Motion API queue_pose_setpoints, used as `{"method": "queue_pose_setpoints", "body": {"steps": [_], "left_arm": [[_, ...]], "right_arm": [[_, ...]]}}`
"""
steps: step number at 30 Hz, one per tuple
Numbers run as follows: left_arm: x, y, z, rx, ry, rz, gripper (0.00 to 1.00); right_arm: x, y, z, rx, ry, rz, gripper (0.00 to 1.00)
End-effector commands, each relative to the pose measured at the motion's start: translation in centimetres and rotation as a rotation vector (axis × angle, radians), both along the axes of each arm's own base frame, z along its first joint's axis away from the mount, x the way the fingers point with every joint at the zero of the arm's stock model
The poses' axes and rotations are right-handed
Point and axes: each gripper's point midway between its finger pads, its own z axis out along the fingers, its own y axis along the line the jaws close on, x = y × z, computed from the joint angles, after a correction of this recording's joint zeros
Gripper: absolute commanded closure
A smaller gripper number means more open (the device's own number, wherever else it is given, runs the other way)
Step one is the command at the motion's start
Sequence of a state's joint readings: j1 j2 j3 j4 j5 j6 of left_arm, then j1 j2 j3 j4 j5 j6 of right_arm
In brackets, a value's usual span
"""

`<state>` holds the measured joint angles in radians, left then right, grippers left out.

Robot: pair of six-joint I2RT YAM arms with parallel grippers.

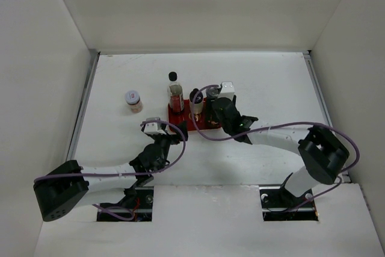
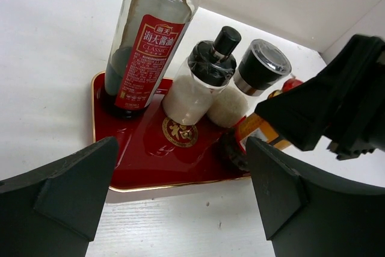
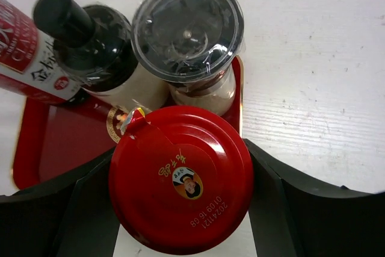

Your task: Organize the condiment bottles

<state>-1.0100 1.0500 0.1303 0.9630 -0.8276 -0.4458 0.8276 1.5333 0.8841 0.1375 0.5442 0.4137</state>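
The white-lidded jar stands outside the tray, so my left gripper should next go outward and left in the top view, then down around the white-lidded jar's lid (image 1: 132, 97).
The flat red tray (image 1: 183, 126) holds the tall clear black-capped bottle (image 1: 175, 93), the short black-topped bottle (image 1: 196, 97) and the silver-lidded jar (image 1: 212, 93). My right gripper (image 1: 220, 111) is shut on the red-lidded jar (image 3: 180, 176), one finger on each side of its lid, at the tray's right front corner. The left wrist view shows that jar's orange label (image 2: 262, 129) and its base at the tray (image 2: 144, 161). The white-lidded jar (image 1: 133, 100) stands alone on the table, left of the tray. My left gripper (image 2: 180, 170) is open and empty just before the tray's front edge.
White walls enclose the table on three sides. The right arm's black wrist (image 2: 337, 103) reaches over the tray's right end, close to my left gripper's right finger (image 2: 283, 197). Purple cables loop along both arms.
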Motion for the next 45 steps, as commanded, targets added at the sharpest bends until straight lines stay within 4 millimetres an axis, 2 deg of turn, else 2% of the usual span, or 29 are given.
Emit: {"method": "queue_pose_setpoints", "body": {"steps": [1,4,7,9,12,15,18,23,25,26,27,30,31,33,34,37,40,42,45], "left_arm": [[0.1,0.2,1.3,-0.068,-0.032,0.012,0.12],[0.2,0.2,1.1,-0.062,-0.028,0.014,0.12],[0.4,0.4,1.1,-0.060,-0.028,0.024,0.12],[0.8,0.8,0.8,-0.051,-0.022,0.043,0.13],[1.3,1.4,0.5,-0.044,-0.014,0.067,0.13],[1.8,1.9,0.6,-0.042,-0.012,0.090,0.13],[2.0,2.2,0.6,-0.052,-0.005,0.105,0.13],[2.2,3.1,2.1,-0.062,0.027,0.134,0.13],[2.3,3.7,2.5,-0.048,0.056,0.163,0.13],[2.6,4.3,2.8,-0.037,0.072,0.186,0.13],[3.0,5.3,3.1,-0.029,0.085,0.215,0.12],[3.8,7.8,4.3,-0.019,0.122,0.282,0.12],[4.1,8.5,4.6,-0.006,0.139,0.299,0.12],[4.6,9.9,4.9,0.025,0.173,0.346,0.11],[5.0,10.7,4.9,0.046,0.193,0.369,0.11],[6.2,12.9,4.2,0.088,0.251,0.432,0.12],[7.4,14.5,3.4,0.102,0.294,0.490,0.12],[8.8,15.1,3.0,0.119,0.327,0.510,0.11],[11.3,15.5,1.8,0.139,0.388,0.520,0.12]], "right_arm": [[2.6,2.5,6.9,0.151,-0.198,-0.035,0.51],[2.4,2.9,5.9,0.105,-0.200,-0.027,0.46],[2.1,3.1,5.5,0.087,-0.203,-0.025,0.26],[1.9,3.1,5.5,0.097,-0.201,-0.019,0.16],[1.3,2.6,6.7,0.130,-0.216,-0.014,0.05],[0.1,1.7,8.3,0.178,-0.235,0.000,0.00],[-1.2,-0.4,10.0,0.233,-0.263,0.003,0.00],[-1.8,-6.1,12.2,0.295,-0.331,-0.087,0.00],[-1.8,-7.7,12.5,0.310,-0.353,-0.120,0.00],[-1.8,-8.5,12.5,0.319,-0.361,-0.134,0.02],[-1.9,-8.9,12.5,0.330,-0.366,-0.137,0.13],[-2.2,-9.7,11.8,0.360,-0.387,-0.149,0.60],[-2.3,-10.0,11.7,0.376,-0.397,-0.159,0.69],[-2.7,-10.4,11.3,0.408,-0.404,-0.180,0.72],[-2.8,-10.6,11.1,0.410,-0.406,-0.185,0.71],[-3.2,-10.3,9.8,0.408,-0.393,-0.180,0.56],[-3.1,-10.0,9.5,0.410,-0.399,-0.176,0.30],[-3.2,-9.7,9.8,0.423,-0.405,-0.162,0.17],[-3.5,-9.6,10.1,0.423,-0.413,-0.151,0.11]]}}
